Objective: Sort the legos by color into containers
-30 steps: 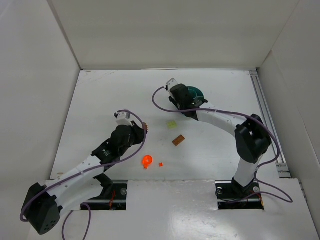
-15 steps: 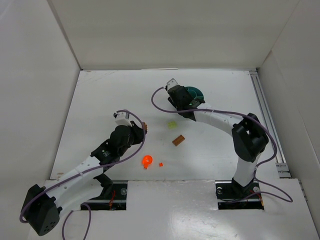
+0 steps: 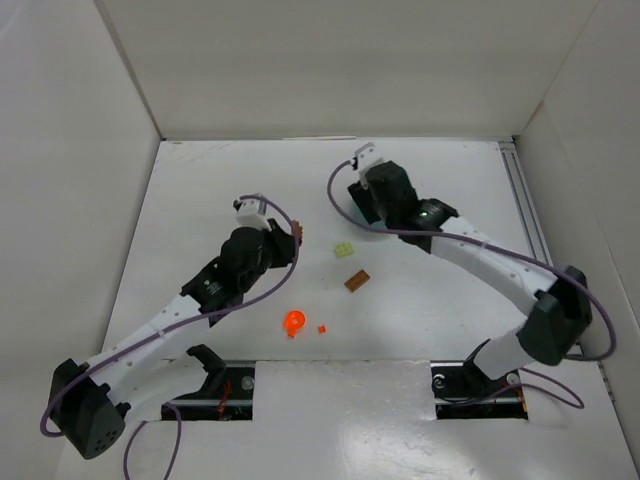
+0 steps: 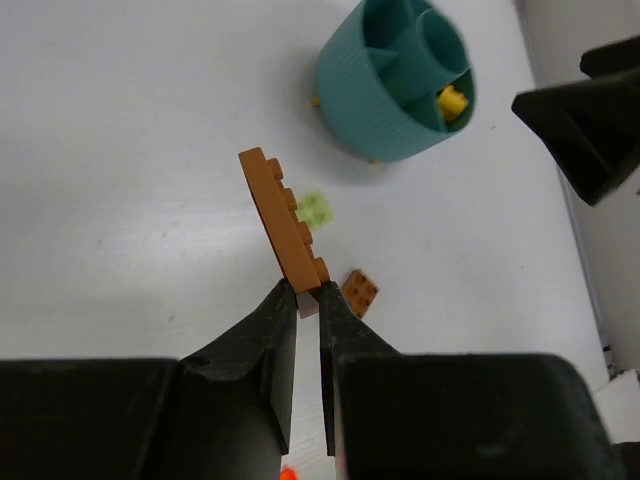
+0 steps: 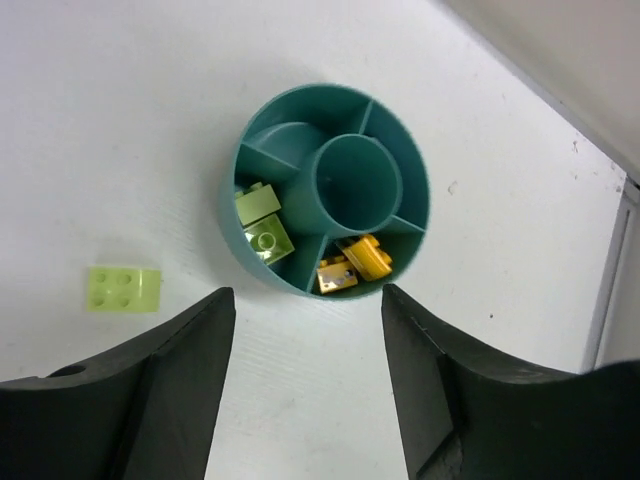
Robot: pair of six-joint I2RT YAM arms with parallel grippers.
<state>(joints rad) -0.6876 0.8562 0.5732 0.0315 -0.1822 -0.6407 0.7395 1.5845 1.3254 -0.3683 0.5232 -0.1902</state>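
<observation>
I will next swing my left gripper outward and to its right in the top view, over the tub's empty middle cup (image 4: 444, 44), and let go of the brown brick.
My left gripper (image 4: 308, 295) is shut on one end of a long brown brick (image 4: 283, 222), held up off the table; it also shows in the top view (image 3: 292, 238). My right gripper (image 5: 308, 330) is open and empty, hovering just short of the teal tub (image 5: 232, 200). One wedge holds two yellow-green bricks (image 5: 262, 222), another two yellow bricks (image 5: 352, 265). On the table lie a yellow-green brick (image 3: 345, 251), a small brown brick (image 3: 357, 281), a round orange piece (image 3: 294, 321) and a tiny orange-red brick (image 3: 322, 328). The top view hides the tub under my right gripper (image 3: 378, 195).
White walls enclose the table on the left, back and right. A rail (image 3: 525, 215) runs along the right edge. The tub (image 4: 360, 100) stands beyond the loose yellow-green brick (image 4: 315, 210) in the left wrist view, with the right gripper's dark body (image 4: 590, 120) at its right.
The right arm has swung its elbow out to the right, and its gripper now sits over the tub, hiding it from above. The left gripper has moved slightly up and right with the brown brick.
</observation>
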